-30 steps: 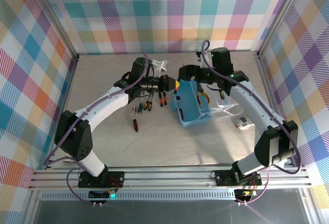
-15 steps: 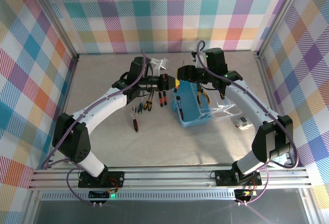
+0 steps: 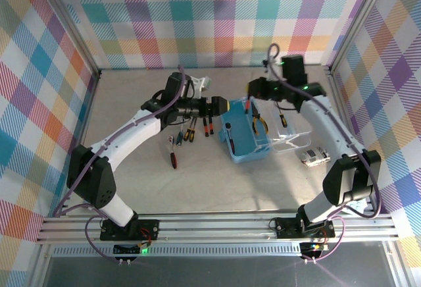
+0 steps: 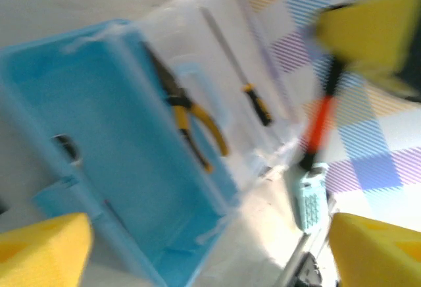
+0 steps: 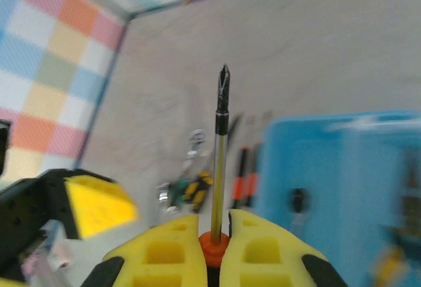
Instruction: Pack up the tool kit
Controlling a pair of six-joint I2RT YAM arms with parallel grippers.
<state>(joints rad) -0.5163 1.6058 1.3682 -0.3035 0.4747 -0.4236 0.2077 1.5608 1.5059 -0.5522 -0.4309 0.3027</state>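
Observation:
I will swing my right gripper across from the case (image 3: 245, 143) next, lower it onto the clear lid's strip (image 3: 295, 118) beyond its resting screwdriver and release the orange-handled one, since the strip is empty.
The tool kit's light blue case (image 3: 245, 143) lies open in the middle of the table, its clear lid (image 3: 290, 141) folded out to the right. Yellow-handled pliers (image 4: 192, 121) lie inside the case, and a screwdriver (image 4: 254, 101) rests on the lid. My right gripper (image 5: 214, 234) is shut on an orange-handled screwdriver (image 5: 220, 142), held above the case's far end (image 3: 248, 106). My left gripper (image 3: 221, 106) hovers at the case's left edge, open, with nothing between its yellow fingers (image 4: 41, 247).
Several small screwdrivers (image 3: 198, 128) and a red-handled tool (image 3: 174, 150) lie loose on the table left of the case. A small pale blue calculator-like device (image 3: 314, 156) sits right of the lid. Plaid walls close in the back and both sides.
The left gripper has opened and let go of the orange-handled screwdriver. The right gripper has shut on it and drawn back to the right over the case.

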